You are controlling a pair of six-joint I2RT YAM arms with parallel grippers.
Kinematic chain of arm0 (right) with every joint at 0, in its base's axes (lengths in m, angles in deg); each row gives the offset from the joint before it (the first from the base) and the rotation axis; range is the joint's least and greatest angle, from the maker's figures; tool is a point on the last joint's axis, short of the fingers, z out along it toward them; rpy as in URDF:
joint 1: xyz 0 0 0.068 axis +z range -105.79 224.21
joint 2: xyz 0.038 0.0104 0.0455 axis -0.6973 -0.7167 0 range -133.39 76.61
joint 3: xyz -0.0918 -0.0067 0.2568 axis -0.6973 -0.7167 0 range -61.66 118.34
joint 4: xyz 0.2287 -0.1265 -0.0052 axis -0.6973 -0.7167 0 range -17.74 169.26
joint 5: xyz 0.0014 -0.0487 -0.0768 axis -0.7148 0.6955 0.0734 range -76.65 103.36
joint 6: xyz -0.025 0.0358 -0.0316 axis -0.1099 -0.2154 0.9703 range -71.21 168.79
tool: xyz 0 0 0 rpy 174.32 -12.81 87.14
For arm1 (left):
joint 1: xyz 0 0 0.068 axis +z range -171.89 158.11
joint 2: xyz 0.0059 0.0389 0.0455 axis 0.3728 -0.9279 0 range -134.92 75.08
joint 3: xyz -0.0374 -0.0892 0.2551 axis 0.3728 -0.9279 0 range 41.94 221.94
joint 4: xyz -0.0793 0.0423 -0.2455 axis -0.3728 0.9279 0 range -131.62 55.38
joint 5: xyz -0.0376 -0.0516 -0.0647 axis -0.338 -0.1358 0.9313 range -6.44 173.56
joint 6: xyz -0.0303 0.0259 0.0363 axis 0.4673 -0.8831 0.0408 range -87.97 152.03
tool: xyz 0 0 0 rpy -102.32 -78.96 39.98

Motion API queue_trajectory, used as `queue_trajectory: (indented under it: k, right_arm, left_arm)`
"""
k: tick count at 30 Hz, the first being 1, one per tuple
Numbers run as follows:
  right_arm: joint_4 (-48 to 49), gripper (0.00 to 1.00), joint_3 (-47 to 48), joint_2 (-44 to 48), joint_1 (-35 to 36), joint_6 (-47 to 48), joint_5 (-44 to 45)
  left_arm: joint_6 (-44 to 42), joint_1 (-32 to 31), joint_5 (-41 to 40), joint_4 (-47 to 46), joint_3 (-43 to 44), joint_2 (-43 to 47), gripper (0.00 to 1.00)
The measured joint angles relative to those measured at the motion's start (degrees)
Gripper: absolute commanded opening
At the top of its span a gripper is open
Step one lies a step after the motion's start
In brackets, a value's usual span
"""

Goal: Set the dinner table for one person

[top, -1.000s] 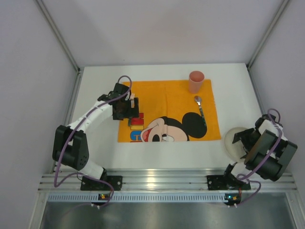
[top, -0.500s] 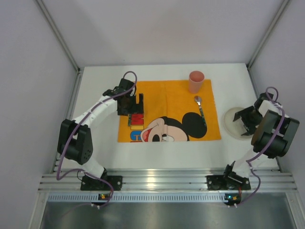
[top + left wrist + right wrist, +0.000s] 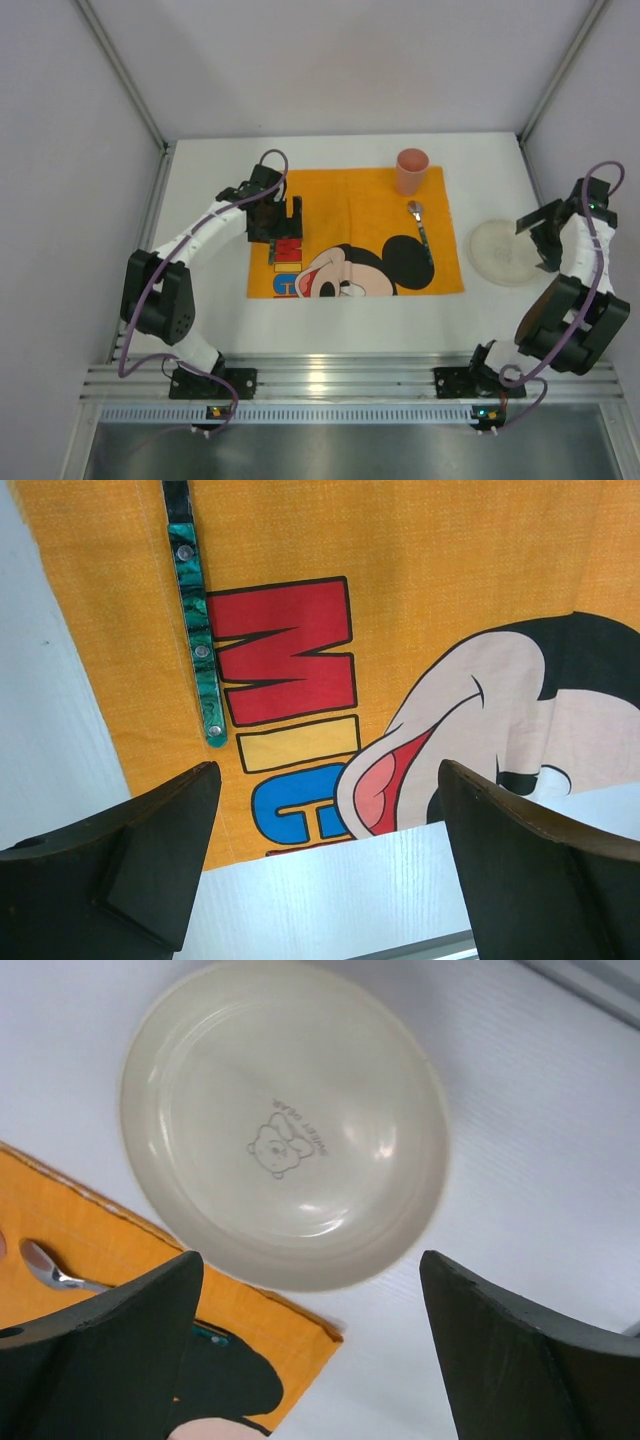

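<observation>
The plate's near rim by the plate's side (image 3: 533,275) (image 3: 441,1165) gives the open fingers an edge to straddle, so the robot's right gripper will next go down and slightly back onto it.
The white dinner table (image 3: 200,200) carries an orange Mickey Mouse placemat (image 3: 355,232). A round white plate (image 3: 503,252) lies on the bare table just right of the mat; it takes up the upper middle of the right wrist view (image 3: 285,1125). My right gripper (image 3: 540,242) is open and empty above the plate's right edge (image 3: 310,1260). A pink cup (image 3: 412,171) and a spoon (image 3: 421,228) sit on the mat's right part. My left gripper (image 3: 288,228) is open and empty (image 3: 328,772) above the mat's left part. A green-handled utensil (image 3: 196,630) lies along the mat's left edge.
Metal frame posts and grey walls close the table on the left, right and far sides. An aluminium rail (image 3: 330,380) with both arm bases runs along the near edge. The table's right edge lies just beyond the plate.
The right arm slid the plate with open fingers from the near right corner farther back beside the mat and drew off to the right. The left gripper shifted slightly farther, then held still.
</observation>
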Motion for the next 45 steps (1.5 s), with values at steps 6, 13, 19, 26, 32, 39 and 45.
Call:
queue_trajectory:
  k: [6,13,19,26,32,39,45]
  right_arm:
    - [-0.87,0.9,-5.51,2.08,-8.46,2.32,2.19]
    - [1.33,0.86,-8.57,-1.75,-10.54,2.97,1.75]
    - [5.92,0.74,-8.66,-7.08,-10.54,2.6,0.96]
    - [10.36,0.32,-8.66,-12.04,-9.7,1.29,0.52]
    - [11.89,0.0,-8.85,-12.44,-8.79,1.14,-0.57]
    - [10.73,0.0,-5.55,-10.88,-8.24,0.44,-2.45]
    - [3.78,0.0,9.4,-5.84,-2.36,-2.95,-1.44]
  left_arm:
    - [-0.07,-0.02,0.61,0.0,0.0,0.0,0.95]
    - [-0.28,-0.07,1.16,0.0,0.0,0.0,0.95]
    - [-0.33,-0.48,1.16,0.04,0.0,0.0,0.95]
    - [-0.5,-0.72,0.61,0.44,0.0,0.0,0.95]
    - [-0.5,-0.72,0.02,1.29,0.0,0.0,0.95]
    - [-0.44,-0.72,0.04,1.75,0.37,0.02,0.95]
    - [0.0,-0.72,-0.11,1.75,0.76,0.72,0.96]
